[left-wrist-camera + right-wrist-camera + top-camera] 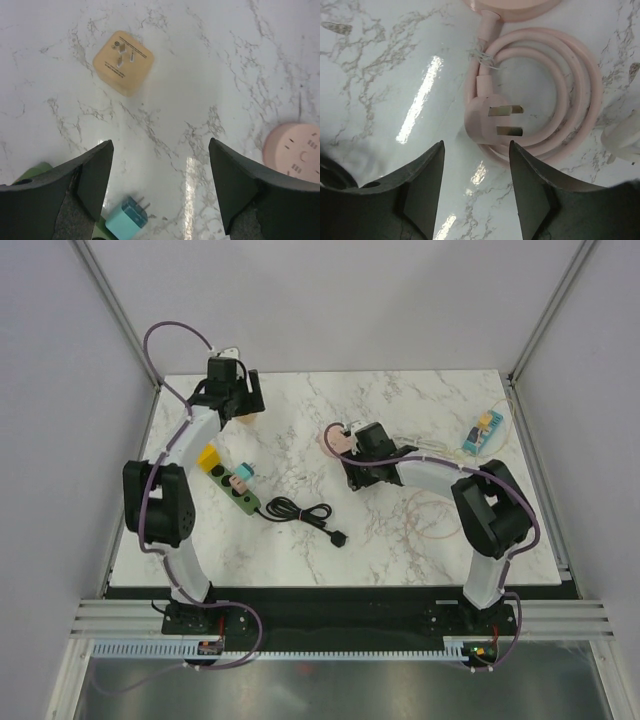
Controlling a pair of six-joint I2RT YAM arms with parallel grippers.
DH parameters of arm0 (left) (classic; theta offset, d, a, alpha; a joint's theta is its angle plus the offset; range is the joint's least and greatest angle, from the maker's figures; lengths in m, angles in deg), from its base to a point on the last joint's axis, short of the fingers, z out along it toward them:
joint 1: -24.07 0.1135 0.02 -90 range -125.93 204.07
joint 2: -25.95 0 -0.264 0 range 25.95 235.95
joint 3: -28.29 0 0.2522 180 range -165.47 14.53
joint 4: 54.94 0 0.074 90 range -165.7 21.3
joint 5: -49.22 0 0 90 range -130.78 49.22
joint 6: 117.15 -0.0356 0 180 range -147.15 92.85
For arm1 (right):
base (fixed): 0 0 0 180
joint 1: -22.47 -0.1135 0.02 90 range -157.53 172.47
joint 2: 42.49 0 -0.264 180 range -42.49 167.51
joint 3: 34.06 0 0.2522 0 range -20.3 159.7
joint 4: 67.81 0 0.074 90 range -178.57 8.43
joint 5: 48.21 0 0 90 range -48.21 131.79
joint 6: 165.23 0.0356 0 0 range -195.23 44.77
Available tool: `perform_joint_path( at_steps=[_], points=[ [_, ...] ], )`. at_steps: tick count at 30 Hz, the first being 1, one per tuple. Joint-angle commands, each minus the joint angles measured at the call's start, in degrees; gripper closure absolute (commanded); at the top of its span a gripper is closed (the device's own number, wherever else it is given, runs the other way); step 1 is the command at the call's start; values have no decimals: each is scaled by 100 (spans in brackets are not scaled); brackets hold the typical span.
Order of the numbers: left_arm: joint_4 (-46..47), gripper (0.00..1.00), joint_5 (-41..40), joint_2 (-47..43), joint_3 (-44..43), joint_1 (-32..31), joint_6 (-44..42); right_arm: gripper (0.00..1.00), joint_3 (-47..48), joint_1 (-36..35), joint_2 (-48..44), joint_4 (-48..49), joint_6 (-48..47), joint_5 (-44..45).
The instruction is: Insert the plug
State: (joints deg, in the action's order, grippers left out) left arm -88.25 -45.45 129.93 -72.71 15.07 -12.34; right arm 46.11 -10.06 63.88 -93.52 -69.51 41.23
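The left gripper lowers and reaches away from my base next, to get its open fingers around the sides of the tan adapter (247,417) (123,63).
A green power strip (238,493) lies at the left middle, with a yellow-tan adapter (208,456) at its far end and a teal adapter (244,473) beside it. In the left wrist view the tan adapter (122,62) lies prongs up, and the teal adapter (127,220) lies on its side by the strip's edge (34,170). My left gripper (240,400) (160,150) is open and empty, high above the marble. My right gripper (347,446) (476,150) is open and empty, just short of a pink plug (487,118) with two flat prongs on a coiled pink cable (580,95).
A pink round socket (335,437) (296,151) (510,6) lies at the centre. A black cable (298,511) ending in a black plug (340,538) lies near the front. A teal and yellow item (482,430) is at the far right. A white object (623,137) lies beside the pink coil.
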Motion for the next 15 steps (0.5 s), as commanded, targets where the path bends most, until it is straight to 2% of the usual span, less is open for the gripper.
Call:
perform_joint_path(
  at_steps=[1,5,7,12,15],
  points=[
    [-75,16,-395,665,-809,108,-847,37,82,-16,-624,61,69,-331],
    [-618,12,-254,1623,-1811,161,-1296,24,-49,-7,-1284,140,210,-577],
    [-874,9,-324,2027,-2312,170,-1471,21,-76,-16,-1617,183,228,-507],
    [-892,0,-509,2486,-2806,249,-1910,17,-181,-16,-2093,368,473,-436],
    [-1103,0,-386,2749,-3105,328,-1982,15,-278,-16,-2330,448,606,-95]
  ],
)
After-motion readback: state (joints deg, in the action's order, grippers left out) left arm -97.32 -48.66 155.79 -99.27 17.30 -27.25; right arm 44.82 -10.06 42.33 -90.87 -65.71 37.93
